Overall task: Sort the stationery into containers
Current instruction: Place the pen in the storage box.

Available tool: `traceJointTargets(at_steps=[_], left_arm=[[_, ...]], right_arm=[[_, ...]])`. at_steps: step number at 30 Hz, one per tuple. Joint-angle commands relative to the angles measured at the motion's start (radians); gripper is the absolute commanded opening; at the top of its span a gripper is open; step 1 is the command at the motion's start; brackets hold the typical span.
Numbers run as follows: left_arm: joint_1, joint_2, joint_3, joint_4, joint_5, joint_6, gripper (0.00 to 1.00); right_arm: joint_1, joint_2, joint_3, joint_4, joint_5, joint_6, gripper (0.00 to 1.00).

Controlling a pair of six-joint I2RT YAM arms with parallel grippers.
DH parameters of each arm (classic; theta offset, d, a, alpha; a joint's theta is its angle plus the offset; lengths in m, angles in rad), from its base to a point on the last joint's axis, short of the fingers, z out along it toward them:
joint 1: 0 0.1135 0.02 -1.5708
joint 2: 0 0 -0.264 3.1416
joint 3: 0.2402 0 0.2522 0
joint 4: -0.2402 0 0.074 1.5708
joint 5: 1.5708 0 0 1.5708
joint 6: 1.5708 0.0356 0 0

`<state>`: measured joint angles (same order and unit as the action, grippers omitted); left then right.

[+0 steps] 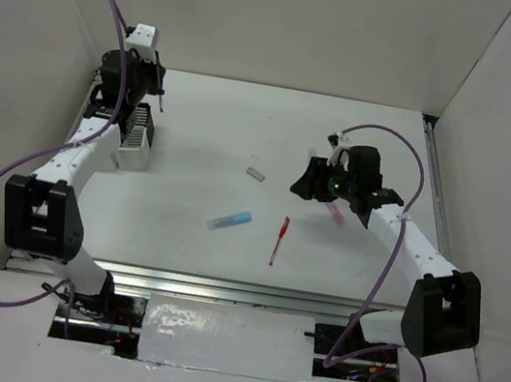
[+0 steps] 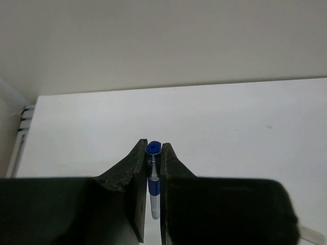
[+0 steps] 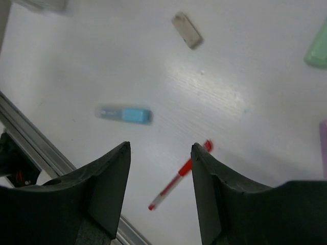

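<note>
My left gripper shifts left in the top view, over the opening of the dark container (image 1: pixel 142 116) next, and releases the pen, which hangs beside the container.
My left gripper (image 1: pixel 149 77) is at the far left, raised above the white slotted containers (image 1: pixel 133 141), and is shut on the thin blue pen (image 2: pixel 153 176), which stands upright between the fingers (image 2: pixel 134 168). My right gripper (image 1: pixel 303 185) is open and empty, hovering above the table right of centre. Below it in the right wrist view lie the red pen (image 3: pixel 180 176), the light-blue marker (image 3: pixel 125 114) and the beige eraser (image 3: pixel 186 30). The pale-green marker (image 3: pixel 318 50) and the lilac marker (image 3: pixel 323 145) show at that view's right edge. In the top view the red pen (image 1: pixel 279 240), light-blue marker (image 1: pixel 229 220), eraser (image 1: pixel 255 173) and lilac marker (image 1: pixel 335 212) are spread mid-table.
White walls enclose the table on the left, back and right. A metal rail (image 1: pixel 220 288) runs along the table's near edge. Purple cables (image 1: pixel 394 244) loop from both arms.
</note>
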<state>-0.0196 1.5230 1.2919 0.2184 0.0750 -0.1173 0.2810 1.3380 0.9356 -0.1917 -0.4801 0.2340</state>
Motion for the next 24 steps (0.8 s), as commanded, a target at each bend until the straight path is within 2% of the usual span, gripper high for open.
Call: traceJointTargets(at_steps=[1,4,11,17,20,24], left_arm=[[0.017,0.089,0.043,0.133,-0.194,0.096,0.0],[0.061,0.152,0.078,0.185,-0.224,0.082,0.0],[0.083,0.235,0.132,0.216,-0.268,0.096,0.0],[0.101,0.255,0.107,0.211,-0.268,0.093,0.0],[0.11,0.259,0.084,0.21,-0.271,0.074,0.08],[0.121,0.269,0.063,0.203,-0.267,0.062,0.13]], right_arm=[[-0.012,-0.005,-0.012,-0.075,0.061,0.002,0.57],[-0.017,0.035,-0.004,-0.098,0.066,0.008,0.56],[-0.006,0.127,0.052,-0.185,0.13,-0.015,0.54],[0.075,0.278,0.138,-0.314,0.239,-0.055,0.5],[0.106,0.323,0.15,-0.324,0.265,-0.053,0.5],[0.144,0.358,0.158,-0.322,0.308,-0.048,0.51]])
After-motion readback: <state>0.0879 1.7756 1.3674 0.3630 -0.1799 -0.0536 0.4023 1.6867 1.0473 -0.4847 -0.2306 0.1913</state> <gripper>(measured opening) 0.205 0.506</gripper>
